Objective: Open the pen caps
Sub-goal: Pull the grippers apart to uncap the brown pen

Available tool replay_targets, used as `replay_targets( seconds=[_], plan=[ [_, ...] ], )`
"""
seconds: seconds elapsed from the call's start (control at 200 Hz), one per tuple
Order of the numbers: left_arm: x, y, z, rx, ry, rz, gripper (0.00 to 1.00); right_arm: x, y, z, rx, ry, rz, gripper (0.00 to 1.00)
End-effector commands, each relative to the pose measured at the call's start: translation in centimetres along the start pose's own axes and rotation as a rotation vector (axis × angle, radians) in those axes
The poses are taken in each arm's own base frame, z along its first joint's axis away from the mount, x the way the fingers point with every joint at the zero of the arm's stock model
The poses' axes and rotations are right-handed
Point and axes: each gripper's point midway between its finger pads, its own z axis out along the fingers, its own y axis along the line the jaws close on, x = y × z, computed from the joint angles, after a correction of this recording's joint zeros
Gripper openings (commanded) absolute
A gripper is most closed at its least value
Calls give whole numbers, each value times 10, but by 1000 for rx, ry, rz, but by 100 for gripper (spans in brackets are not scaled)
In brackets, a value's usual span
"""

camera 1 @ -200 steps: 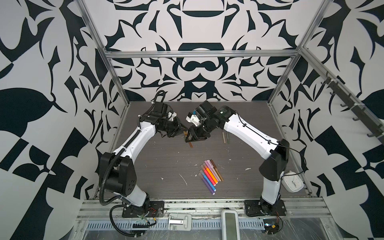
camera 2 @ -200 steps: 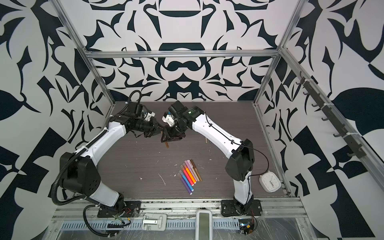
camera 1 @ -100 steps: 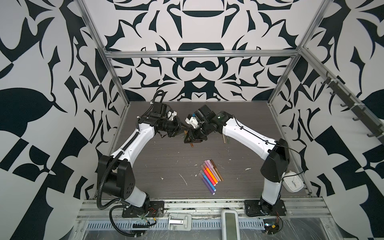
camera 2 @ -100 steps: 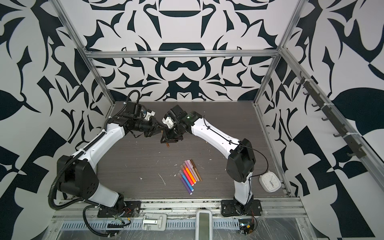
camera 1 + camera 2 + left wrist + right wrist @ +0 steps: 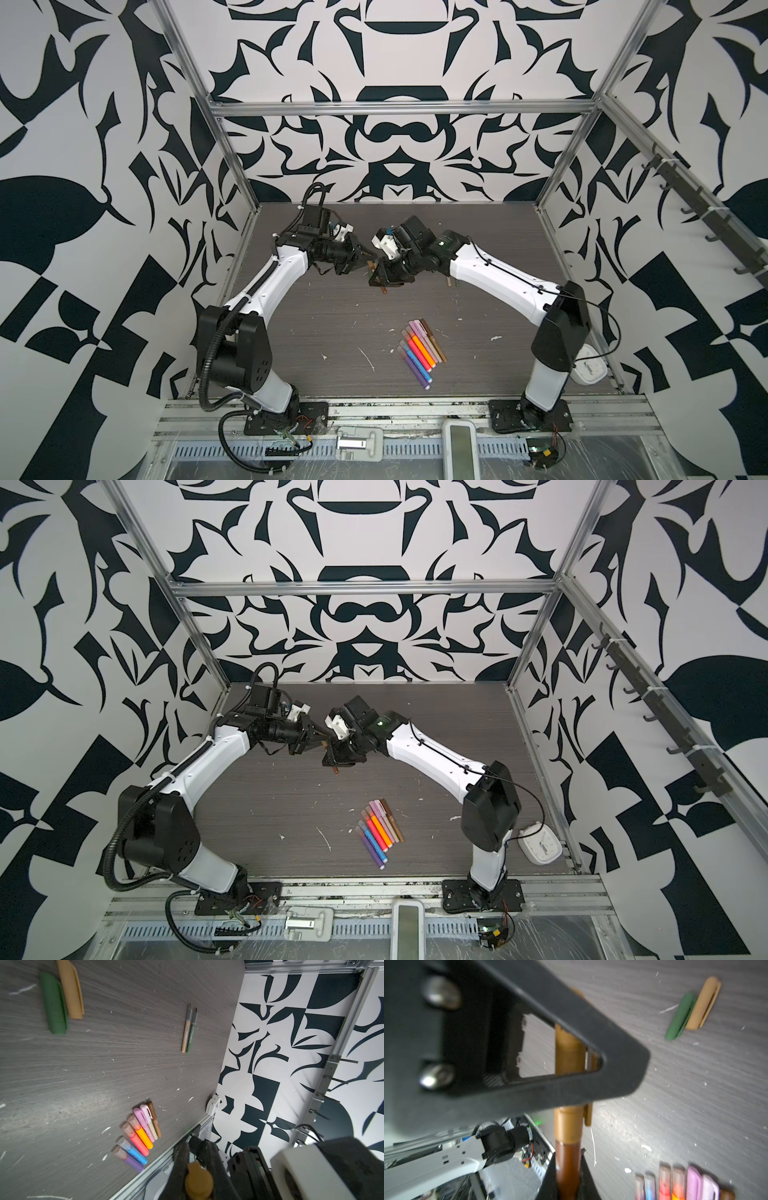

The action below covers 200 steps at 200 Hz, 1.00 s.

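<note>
My left gripper moves away from the right gripper, then down, to release the ochre cap (image 5: 198, 1178) beside the green pen cap next. Loose caps lie there.
At the back middle of the table my two grippers meet on one brown pen. The left gripper (image 5: 366, 261) (image 5: 321, 742) (image 5: 197, 1159) is shut on its ochre pen cap (image 5: 198, 1178) (image 5: 568, 1124). Its black finger crosses that cap in the right wrist view. My right gripper (image 5: 380, 281) (image 5: 333, 759) (image 5: 568, 1159) is shut on the dark brown pen body (image 5: 568, 1169), whose end pokes out below it (image 5: 384, 291). The cap still sits on the body. Two loose pen caps, green (image 5: 54, 1003) (image 5: 679, 1017) and tan (image 5: 70, 989) (image 5: 703, 1003), lie side by side on the table.
Several capped pens lie in a row (image 5: 422, 351) (image 5: 380, 829) (image 5: 139, 1136) at the front middle. Two uncapped pen bodies (image 5: 188, 1028) (image 5: 451, 282) lie by the right arm. A white timer (image 5: 588, 365) (image 5: 538, 845) sits at the front right corner.
My right gripper's jaws have closed on the pen body. Both grippers have shifted slightly while staying together at the pen.
</note>
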Motion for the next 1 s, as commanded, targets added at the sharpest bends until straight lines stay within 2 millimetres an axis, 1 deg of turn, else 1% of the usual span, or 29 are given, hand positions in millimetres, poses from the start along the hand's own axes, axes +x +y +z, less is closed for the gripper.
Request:
replay_targets(
  seconds=[0.0, 0.025, 0.035, 0.06, 0.065, 0.1, 0.125, 0.18, 0.255, 0.365, 0.465, 0.575, 0.64, 0.75, 0.88, 0.965, 0.995],
  plan=[
    [-69, 4, -35, -4, -205, 4, 0, 91, -25, -9, 96, 181, 67, 0],
    [-76, 6, -39, -20, -224, 10, 0, 102, -31, -11, 103, 183, 86, 0],
    [-78, 7, -41, -29, -230, 14, 0, 103, -31, -13, 97, 172, 90, 0],
    [-82, 9, -42, -50, -238, 22, 0, 114, -38, -15, 101, 168, 114, 0],
    [-82, 9, -43, -54, -240, 25, 0, 112, -37, -16, 98, 159, 116, 0],
    [-86, 12, -43, -83, -243, 42, 0, 116, -40, -23, 93, 122, 135, 0],
    [-88, 14, -43, -102, -242, 51, 0, 122, -44, -27, 96, 107, 149, 0],
    [-88, 21, -39, -129, -230, 50, 0, 125, -53, -36, 115, 72, 170, 0],
    [-87, 35, -33, -151, -219, 40, 0, 122, -62, -46, 142, 39, 184, 0],
    [-84, 61, -21, -195, -193, 48, 0, 110, -75, -59, 203, -7, 190, 0],
    [-78, 88, -1, -241, -132, 60, 0, 100, -84, -70, 251, -52, 186, 0],
    [-71, 113, 27, -276, -57, 100, 0, 94, -93, -77, 272, -80, 193, 0],
    [-67, 123, 43, -278, -15, 129, 0, 91, -95, -79, 268, -82, 193, 0],
    [-67, 144, 61, -298, 19, 125, 0, 84, -96, -82, 255, -78, 183, 0],
    [-68, 163, 74, -317, 54, 97, 0, 79, -97, -86, 270, -60, 159, 0],
    [-67, 167, 77, -317, 65, 90, 0, 78, -98, -86, 269, -61, 162, 0],
    [-67, 168, 78, -319, 68, 90, 3, 78, -98, -87, 269, -61, 164, 0]
  ],
)
